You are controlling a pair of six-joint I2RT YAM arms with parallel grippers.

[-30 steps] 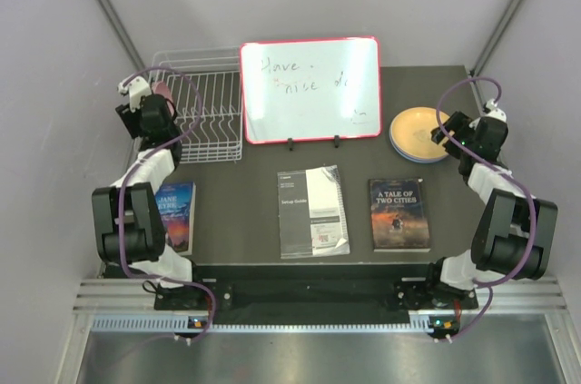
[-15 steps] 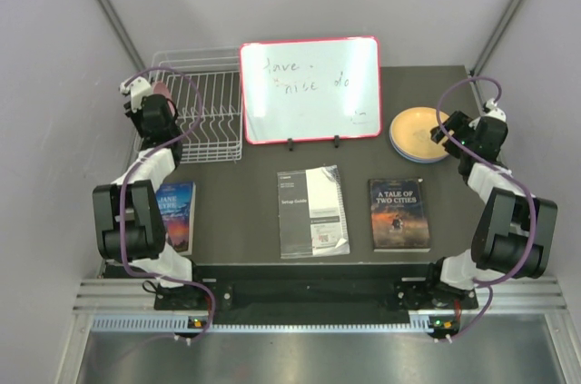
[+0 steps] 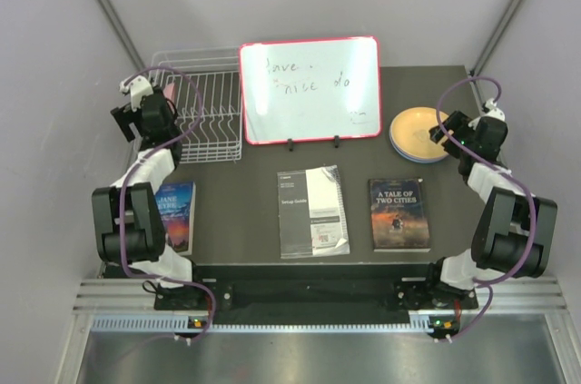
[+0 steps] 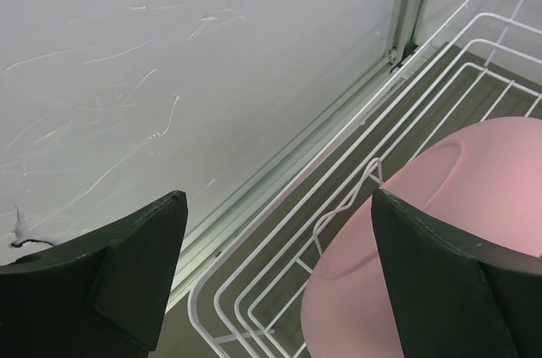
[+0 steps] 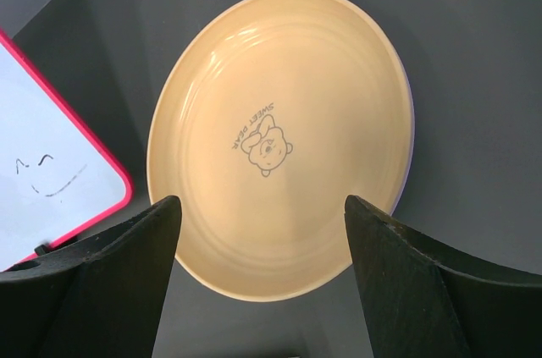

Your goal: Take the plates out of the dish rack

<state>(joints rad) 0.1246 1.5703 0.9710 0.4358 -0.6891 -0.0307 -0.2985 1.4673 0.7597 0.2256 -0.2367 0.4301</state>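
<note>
The pink plate's near edge (image 4: pixel 326 317) sits below, toward the right in the wrist view, so my left gripper will shift toward that side next and lower its fingers astride the edge.
One pink plate (image 4: pixel 474 231) stands tilted on the wires of the white dish rack (image 4: pixel 279 206), at the rack's left end (image 3: pixel 204 116). My left gripper (image 4: pixel 278 206) is open over that corner. The plate's left edge reaches in between the jaws, and the right finger (image 4: pixel 440 282) covers part of it. In the top view only a sliver of the pink plate (image 3: pixel 170 93) shows beside the left gripper (image 3: pixel 156 98). At the back right a tan-orange plate (image 5: pixel 279 138) with a bear print lies flat, a lavender rim (image 5: pixel 410 134) under it. My right gripper (image 5: pixel 262 201) hangs open above it, holding nothing.
A red-framed whiteboard (image 3: pixel 310 89) stands beside the rack at the table's back. Two books (image 3: pixel 174 213) (image 3: pixel 399 213) and a leaflet (image 3: pixel 313 211) lie along the front. The left wall (image 4: pixel 169 62) runs close to the rack.
My left gripper's jaws opened wide. It has shifted slightly to the left, and less of the pink plate shows in the top view. The right arm has not moved.
</note>
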